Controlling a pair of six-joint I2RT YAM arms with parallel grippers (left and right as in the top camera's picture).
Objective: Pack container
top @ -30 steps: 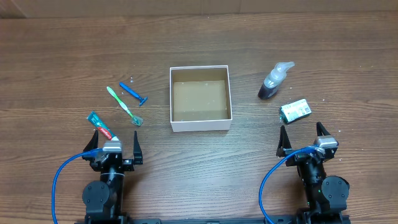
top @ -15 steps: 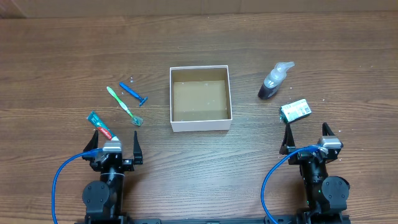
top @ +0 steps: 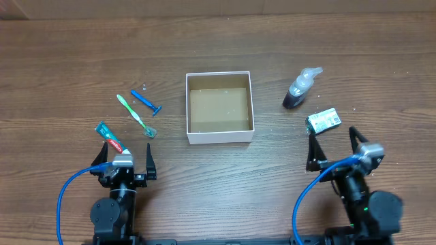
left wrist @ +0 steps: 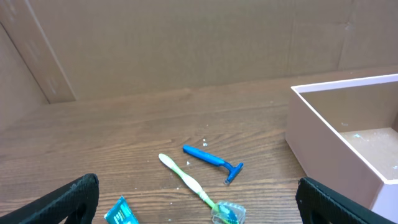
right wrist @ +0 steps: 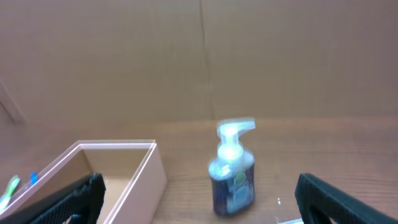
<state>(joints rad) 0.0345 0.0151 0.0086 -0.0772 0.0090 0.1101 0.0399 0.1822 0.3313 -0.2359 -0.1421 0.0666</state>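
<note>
The soap bottle stands upright beyond the packet [top: 323, 120], so I will raise my right gripper outward. I will then tip its fingers down and lower them onto the bottle's pump head [top: 312, 72].
The container [top: 194, 135] is a shallow white cardboard box with a brown inside, at the table's middle; it holds nothing. Left of it lie a green toothbrush [top: 135, 115], a blue razor [top: 146, 101] and a teal toothpaste tube [top: 109, 137]. Right of it stand a pump soap bottle [top: 300, 88] and a green soap packet [top: 323, 120]. My left gripper [top: 127, 156] is open and empty near the toothpaste. My right gripper [top: 332, 144] is open and empty just in front of the packet. The right wrist view shows the bottle [right wrist: 233, 177] and the box [right wrist: 140, 177].
The wooden table has a brown cardboard wall along its far side. Blue cables loop beside both arm bases at the near edge. The left wrist view shows the razor [left wrist: 211, 159], toothbrush [left wrist: 193, 183] and box wall [left wrist: 317, 146].
My right arm has lifted and shifted slightly right and forward, toward the packet. The left arm and all objects have not moved.
</note>
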